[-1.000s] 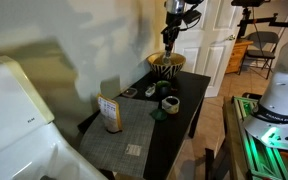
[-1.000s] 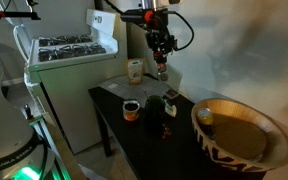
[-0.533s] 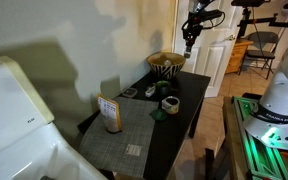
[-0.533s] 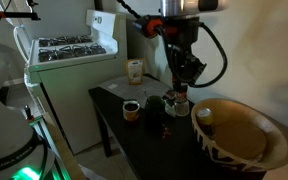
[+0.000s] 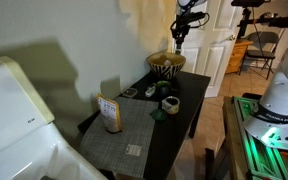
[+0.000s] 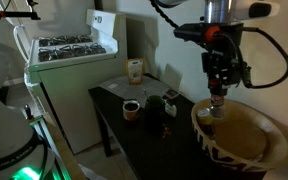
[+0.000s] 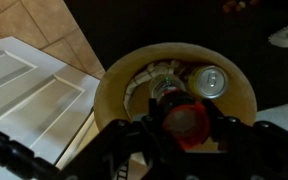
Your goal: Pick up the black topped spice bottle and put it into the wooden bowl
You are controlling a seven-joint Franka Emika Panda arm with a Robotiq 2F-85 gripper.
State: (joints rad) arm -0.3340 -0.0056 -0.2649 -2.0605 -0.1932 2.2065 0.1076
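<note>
My gripper still holds the small slim bottle above the wooden bowl, so it should go down into the bowl, beside the silver can, and release the bottle there.
My gripper hangs over the wooden bowl, which stands at the end of the dark table and has a tan inside and a striped outside. It is shut on a small slim bottle, which is held above the bowl's near side. In the wrist view the bottle shows end-on as a reddish round shape between the jaws, with the bowl right below. Its red cap shows. In an exterior view the gripper is above the bowl.
A silver can and another round item lie in the bowl. On the table are a green cup, a small cup and a carton. A white stove stands beside the table, and a white door is behind the bowl.
My gripper has carried the bottle along the table from over the small cups to a spot above the bowl. The things on the table have not moved.
</note>
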